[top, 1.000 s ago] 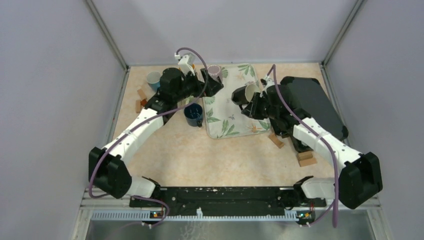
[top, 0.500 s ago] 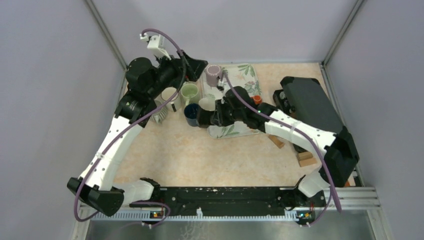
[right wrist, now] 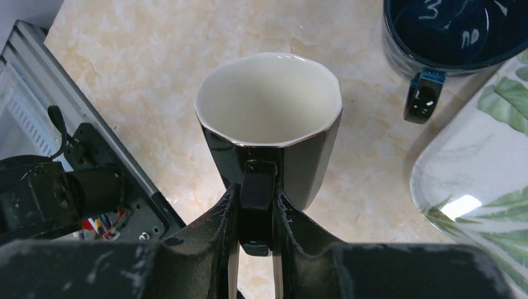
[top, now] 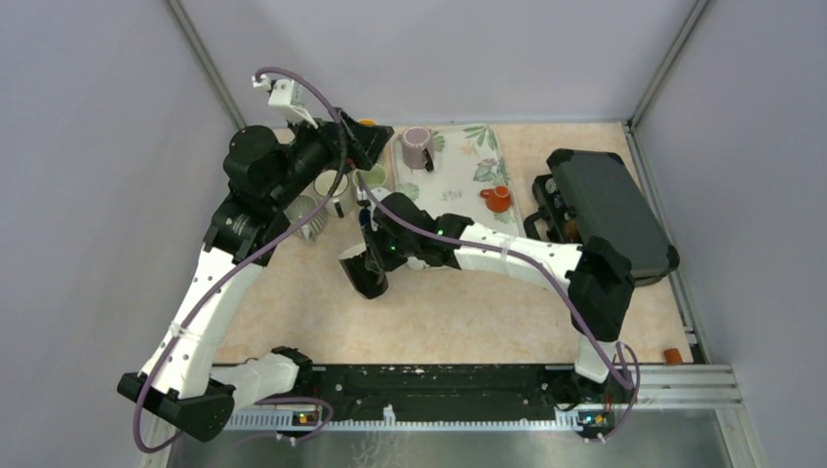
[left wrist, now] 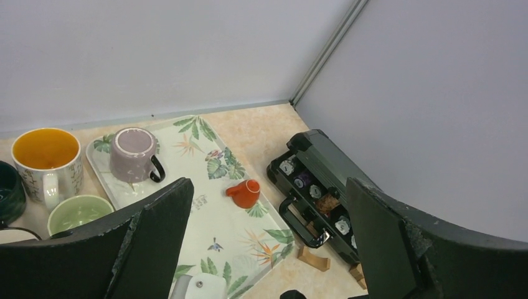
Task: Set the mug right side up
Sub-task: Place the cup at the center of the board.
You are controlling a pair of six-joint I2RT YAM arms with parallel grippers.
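Observation:
The black mug (top: 359, 273) goes down and outward in my right gripper onto the bare tabletop beside the dark blue mug next, because its opening already faces up.
My right gripper (right wrist: 256, 199) is shut on the handle of a black mug (right wrist: 268, 124) with a white inside. The mug's mouth faces up toward the wrist camera, over the bare tabletop. From above, that black mug (top: 359, 273) sits left of centre, in front of the tray, with the right gripper (top: 375, 255) reaching across to it. I cannot tell whether its base touches the table. My left gripper (left wrist: 268, 193) is open and empty, held high over the back left (top: 366, 146). A purple mug (top: 417, 146) stands upside down on the tray (top: 458, 166).
A dark blue mug (right wrist: 448, 31) stands just beyond the held mug, by the tray's edge (right wrist: 479, 168). Cream (top: 332, 187), green (left wrist: 80, 213) and yellow-lined (left wrist: 47, 156) cups cluster at back left. A small orange cup (top: 496, 199) lies on the tray; a black case (top: 610, 210) lies to the right.
My right arm has carried the black mug from above the tray leftward and toward the front, to above the bare tabletop. The left arm has lifted and drawn back to the left.

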